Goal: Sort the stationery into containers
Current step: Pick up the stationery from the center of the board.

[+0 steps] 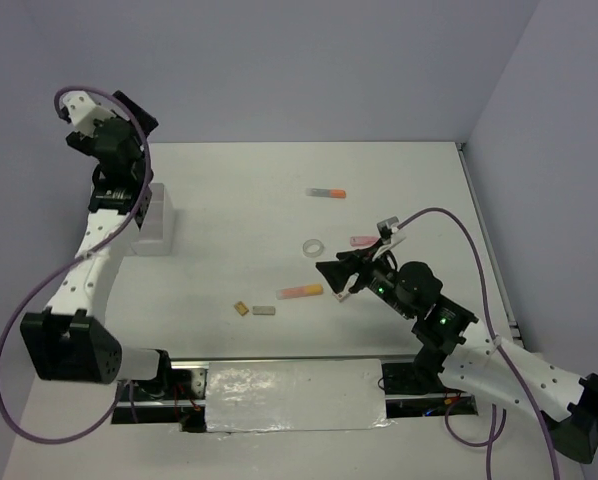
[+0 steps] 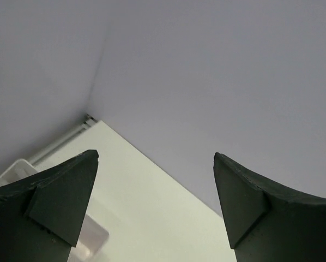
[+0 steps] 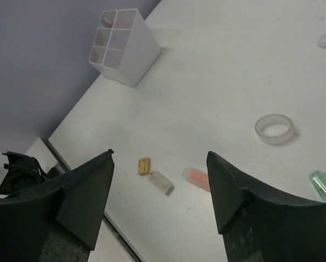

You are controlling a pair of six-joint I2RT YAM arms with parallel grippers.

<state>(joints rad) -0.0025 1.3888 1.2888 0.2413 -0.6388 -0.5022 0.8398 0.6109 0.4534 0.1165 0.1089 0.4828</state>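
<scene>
My left gripper should move back and down next, onto the pink-orange marker's orange cap (image 1: 313, 290), because the cap is below it and to its right in the top view.
The white container (image 1: 155, 222) with square compartments stands at the table's left; it also shows far off in the right wrist view (image 3: 131, 49). My left gripper (image 1: 137, 115) hangs high above it, open and empty (image 2: 156, 154). Loose stationery lies mid-table: an orange marker (image 1: 326, 192), a clear tape ring (image 1: 314, 246), a pink marker (image 1: 362, 240), a pink-orange marker (image 1: 299, 292), a tan eraser (image 1: 241, 309) and a grey eraser (image 1: 264, 310). My right gripper (image 1: 327, 281) hovers open just right of the pink-orange marker (image 3: 197, 177), nothing between its fingers (image 3: 159, 154).
The right wrist view also shows a green marker (image 3: 323, 185) at its right edge. A foil-covered strip (image 1: 294, 395) runs along the near table edge between the arm bases. Walls close the table at the back and right.
</scene>
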